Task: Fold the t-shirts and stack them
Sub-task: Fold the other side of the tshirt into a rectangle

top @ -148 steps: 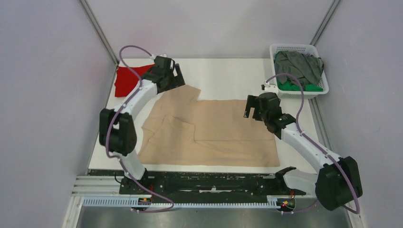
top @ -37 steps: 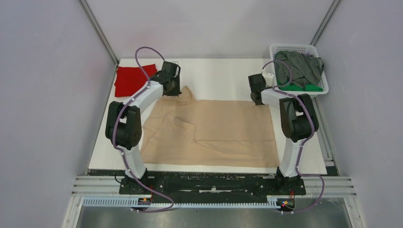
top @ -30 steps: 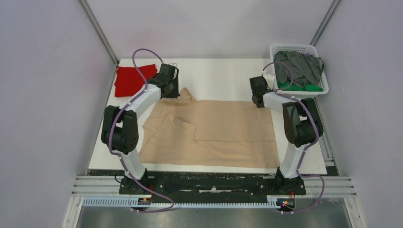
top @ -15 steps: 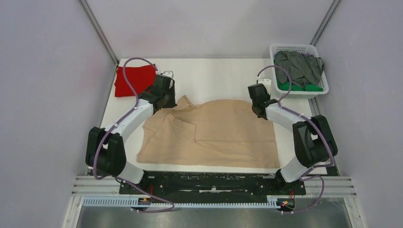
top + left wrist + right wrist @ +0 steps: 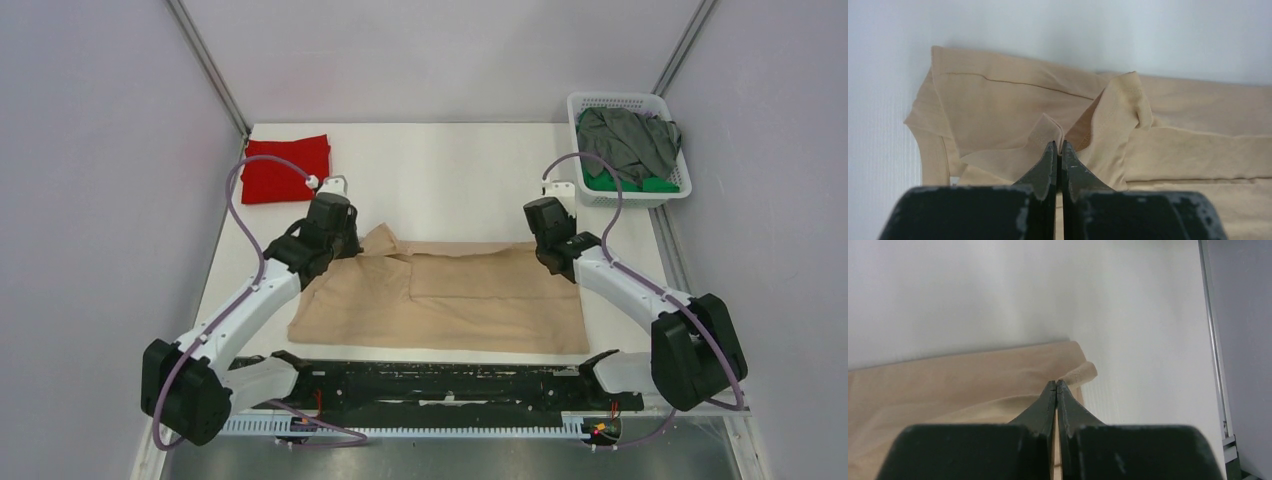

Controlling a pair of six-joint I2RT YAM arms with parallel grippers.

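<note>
The fold still leaves the shirt's near part uncovered, so the left gripper will next pull the pinched cloth back over that part toward the shirt's near edge.
The beige t-shirt (image 5: 450,300) lies on the white table with its far part folded over toward the near edge. My left gripper (image 5: 350,248) is shut on the shirt's far left edge, by the sleeve. In the left wrist view the closed tips (image 5: 1058,146) pinch a fold of beige cloth (image 5: 998,105). My right gripper (image 5: 545,258) is shut on the far right corner. In the right wrist view its tips (image 5: 1056,383) clamp the beige hem (image 5: 973,370). A folded red t-shirt (image 5: 287,167) lies at the far left. Dark grey (image 5: 625,138) and green (image 5: 640,183) t-shirts sit in a basket.
A white plastic basket (image 5: 620,102) stands at the far right corner of the table (image 5: 450,170). Grey walls enclose the table on three sides. The black rail (image 5: 440,375) with both arm bases runs along the near edge.
Both grippers have pulled the beige shirt's far edge toward the near side, folding the far part over the rest. The arms have drawn back. The red shirt stays put.
</note>
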